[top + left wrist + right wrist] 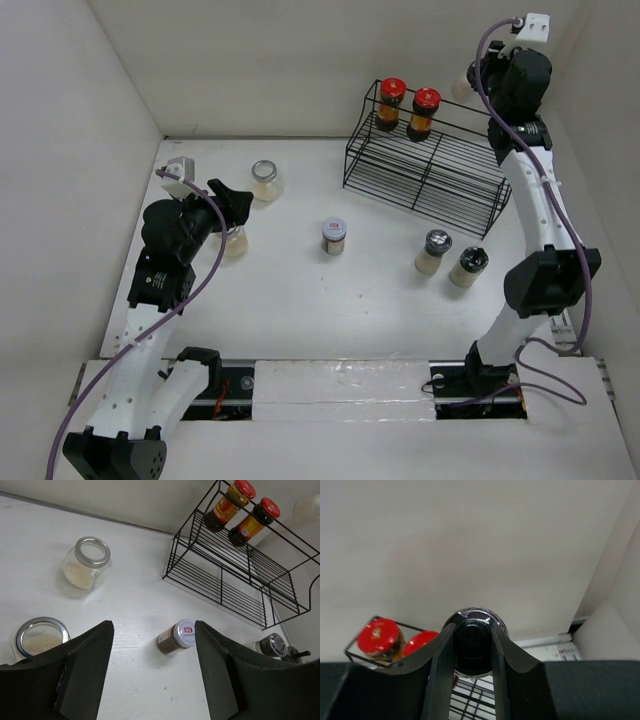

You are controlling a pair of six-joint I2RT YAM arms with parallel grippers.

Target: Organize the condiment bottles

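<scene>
My right gripper moves down toward the red-lidded bottles onto that free stretch (459, 150) next and releases the black-capped shaker, since the top shelf is bare beside them.
Two dark bottles with red lids (408, 108) stand on the top shelf of the black wire rack (425, 170). My right gripper (476, 80) is high at the rack's far right end, shut on a black-capped shaker (474, 647). The red lids (379, 635) lie below and to its left. My left gripper (154, 626) is open and empty above the table. A small brown jar with a white lid (178, 636) stands just ahead of its right finger (220, 675). Two clear glass jars (86, 563) (38, 636) are to the left. Two pale shakers (432, 250) (468, 267) stand in front of the rack.
White walls close in the table at the back and on both sides. The rack's lower shelves (240, 587) hold nothing. One glass jar (235, 243) sits right under my left wrist, and the white-lidded jar (334, 236) stands mid-table.
</scene>
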